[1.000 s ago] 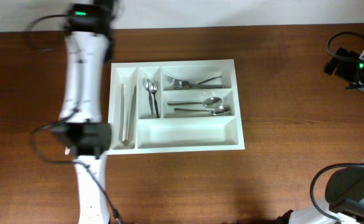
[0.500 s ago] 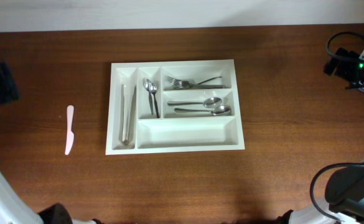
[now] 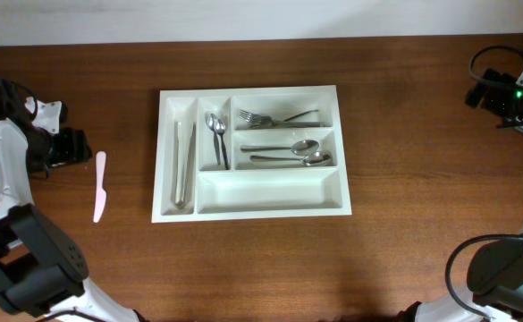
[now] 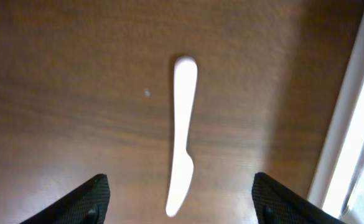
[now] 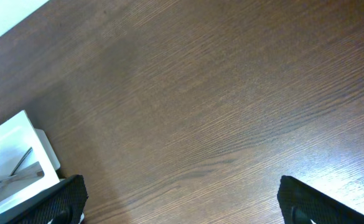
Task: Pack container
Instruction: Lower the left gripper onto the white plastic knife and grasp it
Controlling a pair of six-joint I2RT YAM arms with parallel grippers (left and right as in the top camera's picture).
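My left gripper moves down and to the right in the overhead view next, onto the middle of the white handle (image 3: pixel 100 170) (image 4: pixel 183 111), because the knife still lies on the table, to the right of my open fingers.
A white cutlery tray (image 3: pixel 343 150) sits mid-table. It holds tongs (image 3: pixel 185 164) in the left slot, two small spoons (image 3: pixel 217 139), forks (image 3: pixel 279 117) and two larger spoons (image 3: pixel 301 153); the long front slot is bare. A white plastic knife (image 3: pixel 99 185) lies on the wood left of the tray, also in the left wrist view (image 4: pixel 182 134). My left gripper (image 3: pixel 71 148) is open just left of the knife; its open fingers (image 4: pixel 180 199) are above the table, near the handle end. My right gripper (image 5: pixel 182 202) is open and empty at the far right edge (image 3: pixel 514 98).
The tray's corner shows in the right wrist view (image 5: pixel 14 149) and its edge in the left wrist view (image 4: pixel 356 124). Black cables (image 3: pixel 485 67) trail at the right edge. Bare wood surrounds the tray.
The left arm, which stretched over the table beside the tray a second ago, has pulled back to the left edge. The white knife now lies uncovered on the wood.
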